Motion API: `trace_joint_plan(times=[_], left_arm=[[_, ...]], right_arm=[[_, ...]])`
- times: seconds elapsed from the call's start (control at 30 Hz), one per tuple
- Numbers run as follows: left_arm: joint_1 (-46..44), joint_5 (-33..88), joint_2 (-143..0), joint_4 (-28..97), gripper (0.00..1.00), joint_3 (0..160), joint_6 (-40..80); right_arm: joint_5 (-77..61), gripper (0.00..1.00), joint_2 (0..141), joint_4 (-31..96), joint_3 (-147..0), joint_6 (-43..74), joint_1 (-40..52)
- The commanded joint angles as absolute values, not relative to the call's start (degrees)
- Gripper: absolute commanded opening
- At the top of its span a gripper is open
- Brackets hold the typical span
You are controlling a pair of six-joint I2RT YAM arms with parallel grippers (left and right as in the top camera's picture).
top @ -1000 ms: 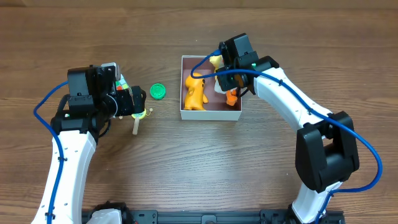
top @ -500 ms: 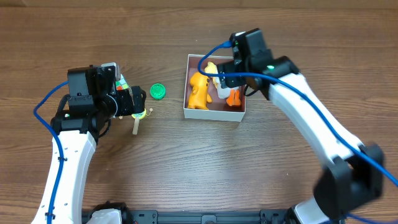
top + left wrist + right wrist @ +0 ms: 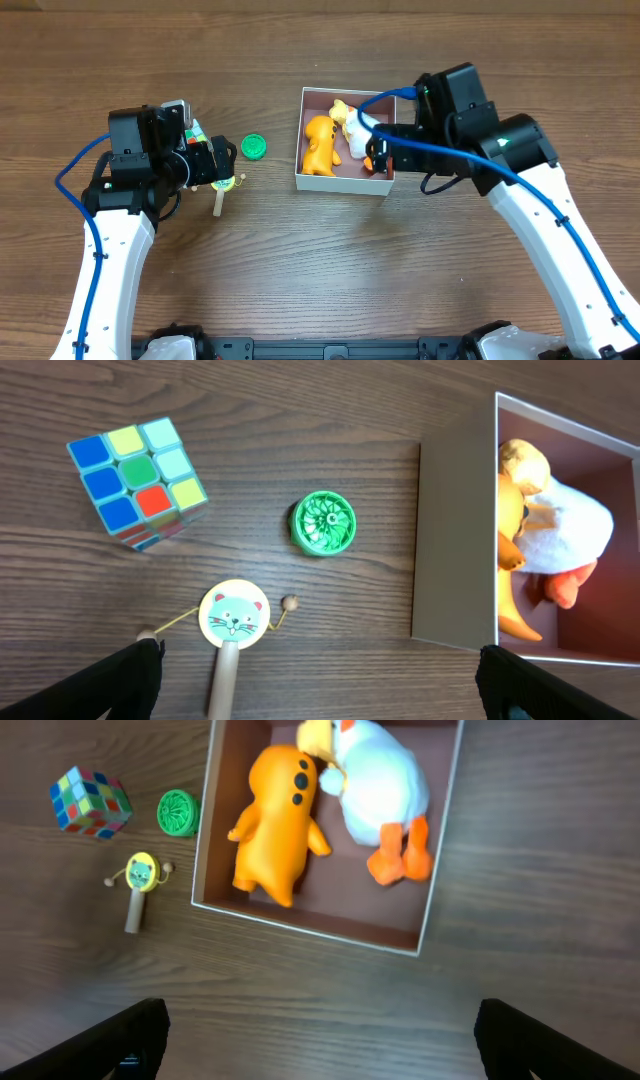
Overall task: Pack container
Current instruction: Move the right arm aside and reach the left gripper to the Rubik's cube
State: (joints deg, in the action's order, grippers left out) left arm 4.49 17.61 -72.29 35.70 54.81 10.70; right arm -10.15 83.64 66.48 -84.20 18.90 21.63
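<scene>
The Rubik's cube is below my left gripper and outward of it, so the gripper needs to move outward next, turn to match the cube's slanted sides and go down.
The container [image 3: 340, 184], a shallow white-walled box with a pinkish-brown inside, sits at the table's middle. Inside lie an orange figure [image 3: 318, 145] and a white duck [image 3: 360, 130] with orange feet. The right wrist view shows the container [image 3: 437, 870], orange figure [image 3: 275, 825] and duck [image 3: 375, 785] from above. My right gripper [image 3: 386, 150] hangs open and empty over the box's right wall; it shows as [image 3: 325, 1040]. My left gripper [image 3: 212, 162] stands open and empty left of the box, seen as [image 3: 325, 685], above a cat-face rattle [image 3: 233, 618].
Left of the box lie a Rubik's cube [image 3: 137, 480], a green round disc [image 3: 254, 148] and the rattle [image 3: 225, 188] with its wooden handle. The box's grey outer wall [image 3: 455, 550] stands right of the disc [image 3: 323, 524].
My right gripper has opened and let the white duck go into the box, then drawn back to the right. The box has slid slightly right. The left arm has not moved.
</scene>
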Motion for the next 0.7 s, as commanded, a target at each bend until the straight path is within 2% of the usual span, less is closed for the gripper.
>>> trace_joint_plan(times=[0.0,0.1,0.2,0.3,0.37,0.5,0.67], left_arm=[[4.49,18.85,-72.64,34.28,1.00,56.42,12.29],[4.49,12.23,-72.77,35.68,1.00,56.42,18.92],[4.49,7.25,-73.30,37.30,0.97,56.42,21.26],[4.49,2.35,-74.41,39.53,0.96,57.41,24.49],[4.49,0.30,-76.75,40.36,0.93,59.46,25.65],[4.49,-3.14,-83.64,44.73,0.91,66.54,29.45],[4.49,-3.44,-99.90,57.21,0.90,86.91,30.81]], right_arm=[[-13.78,1.00,82.61,66.26,-85.06,23.00,16.88],[-14.46,1.00,82.50,66.17,-85.06,23.00,10.52],[-14.48,1.00,82.50,65.91,-85.06,23.20,-1.15],[-16.08,1.00,82.56,67.64,-85.06,23.24,-16.53],[-17.63,1.00,82.61,69.65,-85.03,23.22,-22.35],[-18.09,1.00,82.61,72.69,-85.03,23.20,-26.50],[-18.09,1.00,82.61,72.53,-85.03,23.20,-26.70]])
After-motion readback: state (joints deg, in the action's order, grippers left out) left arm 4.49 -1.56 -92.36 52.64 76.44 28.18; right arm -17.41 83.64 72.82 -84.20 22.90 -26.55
